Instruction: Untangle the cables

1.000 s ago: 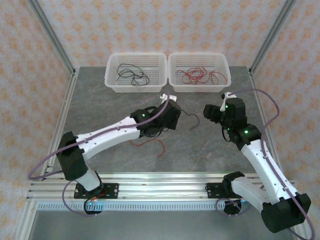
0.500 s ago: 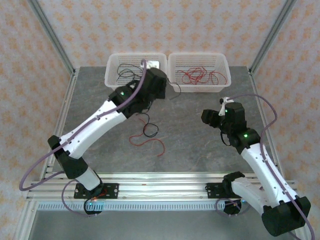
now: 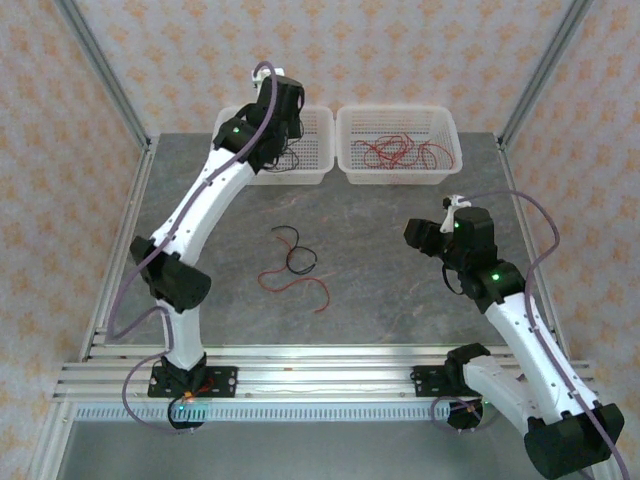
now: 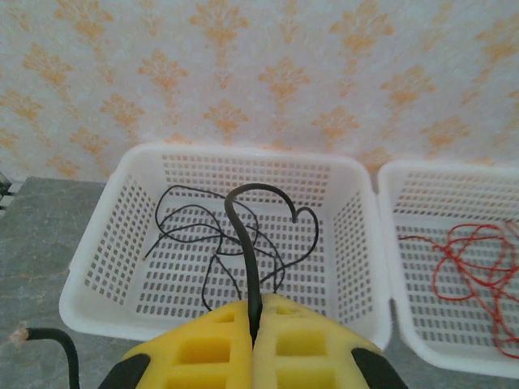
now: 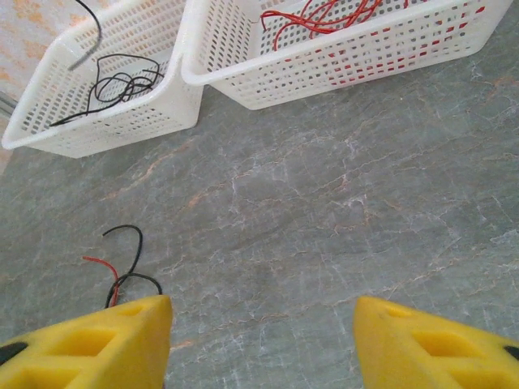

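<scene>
I need to lower the black cable with my left gripper into the white basket below, which already holds black cables.
My left gripper (image 3: 276, 103) hangs over the left white basket (image 3: 225, 170), its yellow pads (image 4: 300, 340) shut on a black cable (image 4: 243, 235) that curls up above them. More black cables (image 4: 195, 231) lie in that basket. On the table's middle a black cable (image 3: 296, 250) crosses a red cable (image 3: 296, 284); the right wrist view has them as a black loop (image 5: 130, 251) and a red end (image 5: 101, 263). My right gripper (image 3: 420, 233) hovers over bare table to the right of them, open, with nothing between its fingers (image 5: 122, 340).
The right white basket (image 3: 345, 170) holds a bundle of red cables (image 3: 400, 152). Both baskets stand side by side at the table's far edge. Metal frame posts rise at the corners, and a rail runs along the near edge.
My left arm has swung from the table's middle up to the left basket, carrying a black cable away from the red one. The right gripper has barely moved.
</scene>
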### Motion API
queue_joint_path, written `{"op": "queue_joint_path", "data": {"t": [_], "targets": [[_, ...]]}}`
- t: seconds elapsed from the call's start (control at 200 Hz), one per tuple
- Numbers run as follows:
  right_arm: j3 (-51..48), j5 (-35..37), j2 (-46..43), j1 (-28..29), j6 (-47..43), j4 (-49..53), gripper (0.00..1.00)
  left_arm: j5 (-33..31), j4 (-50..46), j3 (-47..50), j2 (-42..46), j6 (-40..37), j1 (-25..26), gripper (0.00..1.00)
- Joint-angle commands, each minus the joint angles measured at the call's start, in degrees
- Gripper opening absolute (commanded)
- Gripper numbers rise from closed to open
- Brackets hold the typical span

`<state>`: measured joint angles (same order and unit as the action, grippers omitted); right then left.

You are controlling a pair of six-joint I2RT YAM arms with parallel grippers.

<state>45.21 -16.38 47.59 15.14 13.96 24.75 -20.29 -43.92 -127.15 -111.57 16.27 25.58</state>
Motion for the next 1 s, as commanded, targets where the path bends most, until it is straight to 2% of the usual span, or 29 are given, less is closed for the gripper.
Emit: {"op": "queue_joint_path", "data": {"t": [0.0,0.245,0.581,0.996], "targets": [[1.2,-0.7,-1.0,0.6,1.2,1.3,0.59,4.0,3.3,-3.0,-3.3,-3.1,-3.0,0.00],[0.1,-0.2,-2.2,0.7,2.5,2.2,0.59,13.3,12.5,-2.7,-10.5,-10.5,-6.7,0.00],[-1.6,0.5,-2.2,0.8,3.8,2.1,0.58,16.7,17.5,-5.4,-21.2,-13.7,-12.5,0.00],[-2.1,1.4,0.4,0.9,4.1,1.4,0.58,12.3,22.0,-4.0,-30.7,-11.4,-14.9,0.00]]}}
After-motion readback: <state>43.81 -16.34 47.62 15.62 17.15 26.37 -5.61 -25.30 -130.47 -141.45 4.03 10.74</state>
